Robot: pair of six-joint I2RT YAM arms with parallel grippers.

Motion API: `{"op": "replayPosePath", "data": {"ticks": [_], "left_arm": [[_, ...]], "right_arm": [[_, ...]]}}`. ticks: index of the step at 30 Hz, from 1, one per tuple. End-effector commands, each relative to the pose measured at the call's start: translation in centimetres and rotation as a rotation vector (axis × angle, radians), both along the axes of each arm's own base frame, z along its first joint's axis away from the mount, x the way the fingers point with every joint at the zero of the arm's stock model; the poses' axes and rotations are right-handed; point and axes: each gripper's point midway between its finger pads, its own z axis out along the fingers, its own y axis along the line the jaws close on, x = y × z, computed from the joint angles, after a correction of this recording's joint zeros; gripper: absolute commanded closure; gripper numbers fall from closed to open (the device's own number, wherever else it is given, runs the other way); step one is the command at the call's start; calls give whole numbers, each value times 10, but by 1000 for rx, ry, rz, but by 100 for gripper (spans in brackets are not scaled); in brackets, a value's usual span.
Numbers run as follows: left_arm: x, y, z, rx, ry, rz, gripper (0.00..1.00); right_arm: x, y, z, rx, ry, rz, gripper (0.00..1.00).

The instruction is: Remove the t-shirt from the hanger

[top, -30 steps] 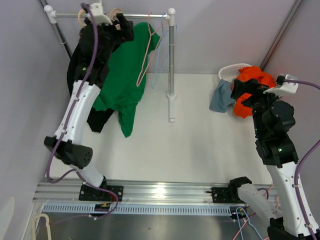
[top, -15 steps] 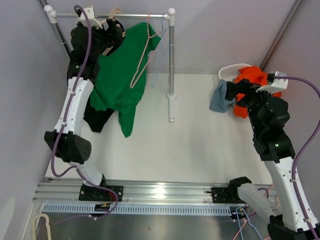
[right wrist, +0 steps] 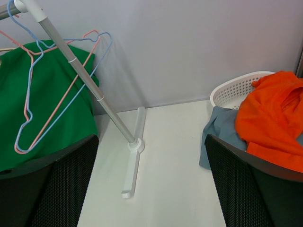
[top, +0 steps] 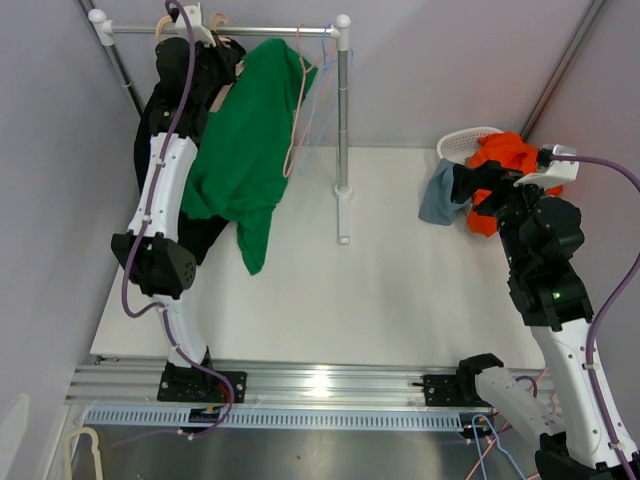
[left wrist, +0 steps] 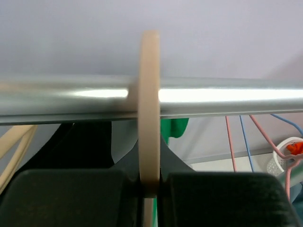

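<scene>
My left gripper holds the hanger's hook, so my right gripper needs to swing away from the basket next, to the left in the top view, onto the t-shirt's hanging lower end [top: 254, 244].
A green t-shirt [top: 247, 150] hangs from the silver rail [top: 270, 31] of the rack, with a black garment [top: 150, 125] to its left behind my left arm. The hook of the beige hanger [left wrist: 149, 94] loops over the rail [left wrist: 227, 97]. My left gripper [left wrist: 149, 182] is shut on that hook just below the rail, up at the rail's left end [top: 203, 32]. My right gripper [right wrist: 150, 142] stands open above the table with nothing between its fingers, beside the basket [top: 480, 188]. The green t-shirt [right wrist: 52, 109] also shows at the left of the right wrist view.
Empty pink [right wrist: 57, 101] and blue [right wrist: 28, 94] wire hangers hang near the rack's right post [top: 343, 120]. A white laundry basket [top: 462, 142] at the right holds an orange garment [top: 505, 155], with a grey-blue cloth [top: 440, 195] draped out of it. The rack's foot [right wrist: 135, 156] lies on the table.
My left gripper has shut on the beige hanger's hook at the rail. The green t-shirt and the wire hangers have swung slightly. The right arm has barely moved.
</scene>
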Motion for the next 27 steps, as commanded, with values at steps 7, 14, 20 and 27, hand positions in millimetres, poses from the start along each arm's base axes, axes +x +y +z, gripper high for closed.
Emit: {"op": "replayPosePath", "data": {"ticks": [7, 14, 20, 27], "left_arm": [[-22, -5, 64, -62, -127, -58, 99], [-64, 4, 121, -95, -235, -28, 99], [-74, 41, 85, -264, -77, 247, 100], [-137, 34, 89, -277, -95, 457, 99]], "right_arm": [[-3, 6, 19, 17, -54, 34, 1], [-6, 8, 16, 29, -45, 47, 0], [-2, 53, 9, -14, -22, 245, 1], [-28, 185, 14, -114, -170, 698, 0]]}}
